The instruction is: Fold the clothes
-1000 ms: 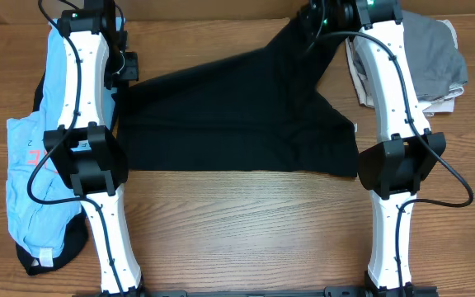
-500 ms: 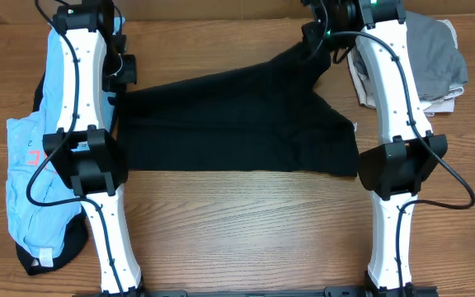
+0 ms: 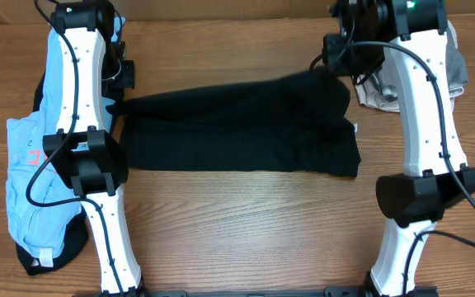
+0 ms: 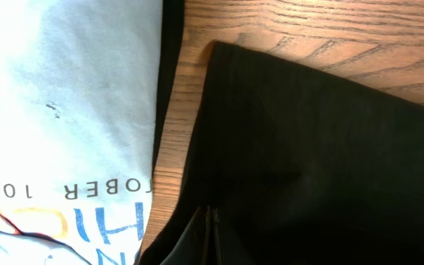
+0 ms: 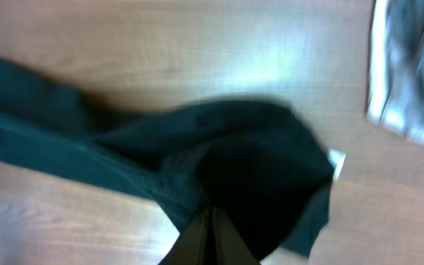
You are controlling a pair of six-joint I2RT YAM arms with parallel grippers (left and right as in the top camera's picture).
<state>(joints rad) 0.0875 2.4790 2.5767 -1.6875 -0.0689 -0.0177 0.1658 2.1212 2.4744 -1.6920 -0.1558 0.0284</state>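
Note:
The tee's pinched edge is raised between both grippers, so my left gripper goes down and back next, onto the end of the tee beside the light-blue garment, and releases.
The black tee point(image 3: 237, 124) lies across the middle of the table, folded into a wide band. My left gripper point(image 3: 120, 76) is shut on its far left corner; the left wrist view shows the closed fingers point(image 4: 210, 239) pinching black cloth point(image 4: 322, 162). My right gripper point(image 3: 339, 59) is shut on its far right corner and holds it lifted; the right wrist view shows the cloth point(image 5: 256, 169) bunched and hanging from the closed fingers point(image 5: 210, 239). A small white tag point(image 3: 356, 127) shows at the tee's right edge.
A light-blue printed garment point(image 3: 31, 165) lies at the left over another dark one point(image 3: 52, 252); its print shows in the left wrist view point(image 4: 57, 110). Grey and beige garments point(image 3: 456, 70) are piled at the far right, behind the right arm.
My right gripper has moved right and toward the front with the tee's corner, flattening the raised peak into a straighter top edge. The left gripper has barely moved.

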